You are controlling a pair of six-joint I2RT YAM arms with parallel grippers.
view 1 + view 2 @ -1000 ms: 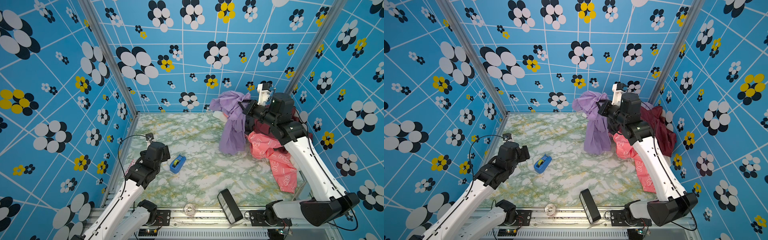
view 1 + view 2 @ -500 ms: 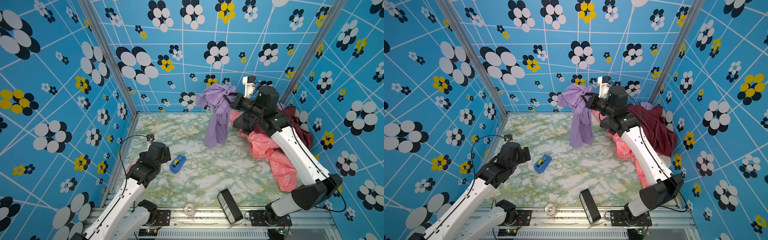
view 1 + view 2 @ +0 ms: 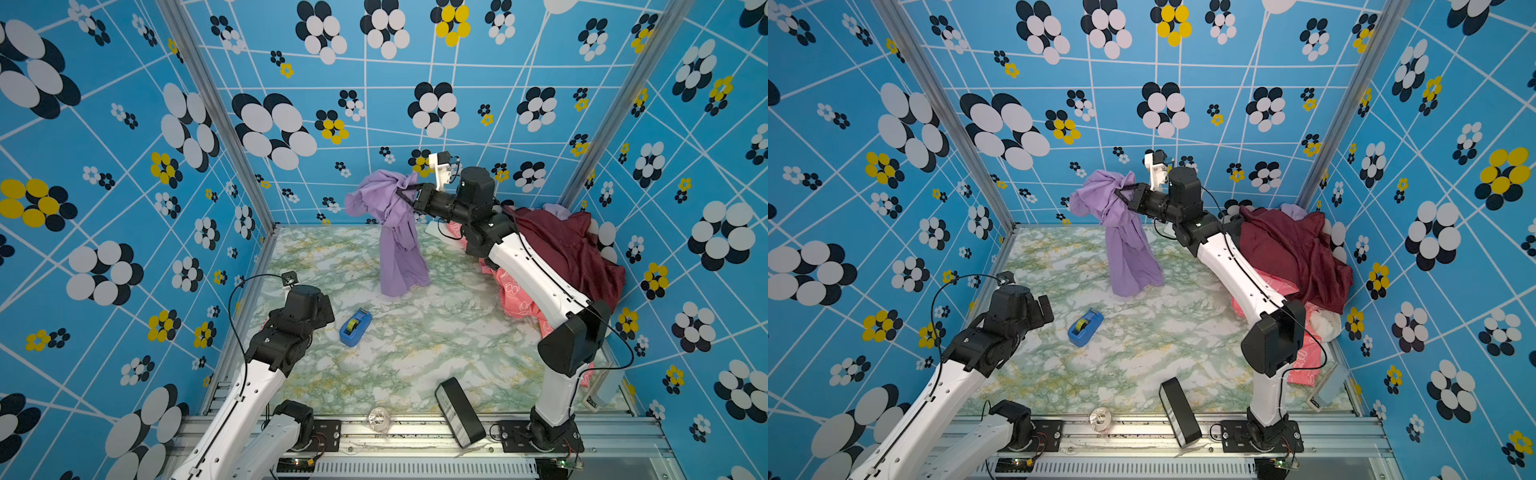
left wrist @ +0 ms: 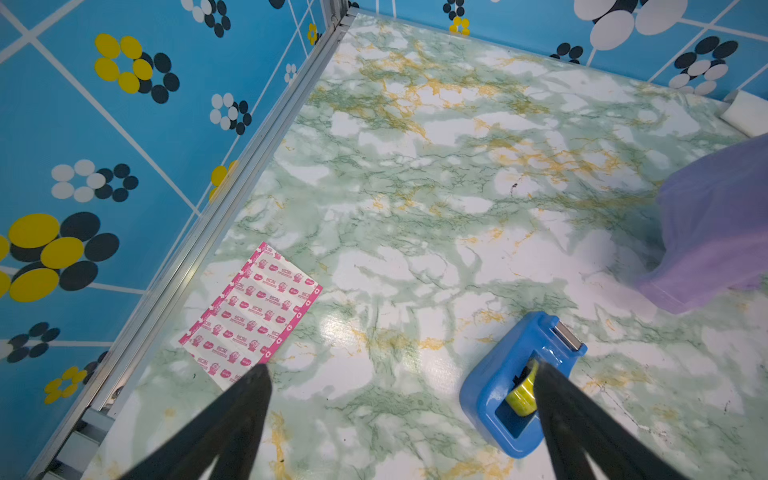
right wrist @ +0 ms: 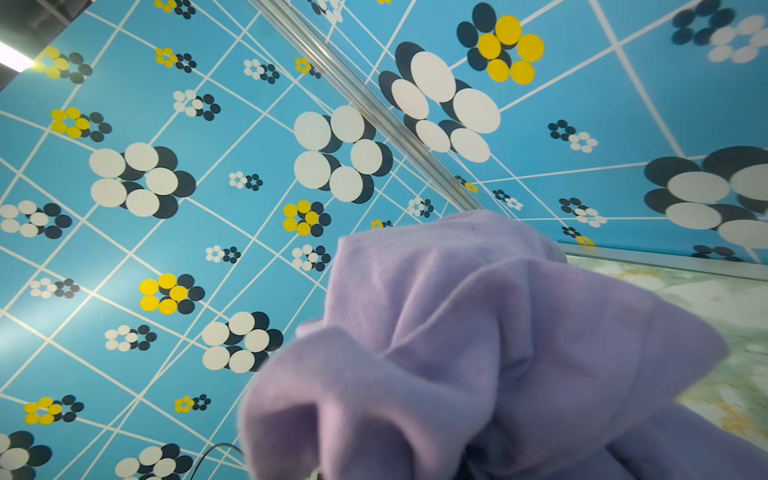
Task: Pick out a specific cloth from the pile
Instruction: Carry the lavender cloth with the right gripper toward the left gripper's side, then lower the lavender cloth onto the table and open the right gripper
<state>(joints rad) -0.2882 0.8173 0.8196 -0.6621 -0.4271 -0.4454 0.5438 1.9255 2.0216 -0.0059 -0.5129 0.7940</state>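
Note:
My right gripper needs to move down next, away from the pile, and release the bunched top, because the bare marble beyond the tape dispenser is below the gripper.
The cloth (image 3: 399,249) (image 3: 1129,257) is plain lavender and hangs from my right gripper (image 3: 405,195) (image 3: 1125,193), which is shut on its bunched upper part near the back wall. Its lower hem reaches down to the marble table top. In the right wrist view the cloth (image 5: 478,332) covers the fingers. The pile (image 3: 569,245) (image 3: 1296,249) lies in the back right corner, with shiny maroon fabric on top, pink printed fabric (image 3: 515,291) below it and some white fabric (image 3: 1323,324). My left gripper (image 4: 401,370) stands open above the table at the front left, holding nothing.
A blue tape dispenser (image 3: 355,328) (image 4: 515,395) sits right by my left gripper. A pink-printed sheet (image 4: 253,316) lies near the left wall. A black box (image 3: 459,411) and a small clear round object (image 3: 379,417) are at the front edge.
My right arm has swung left, away from the pile, carrying the lavender cloth clear of the other garments. The left arm has shifted slightly to the left.

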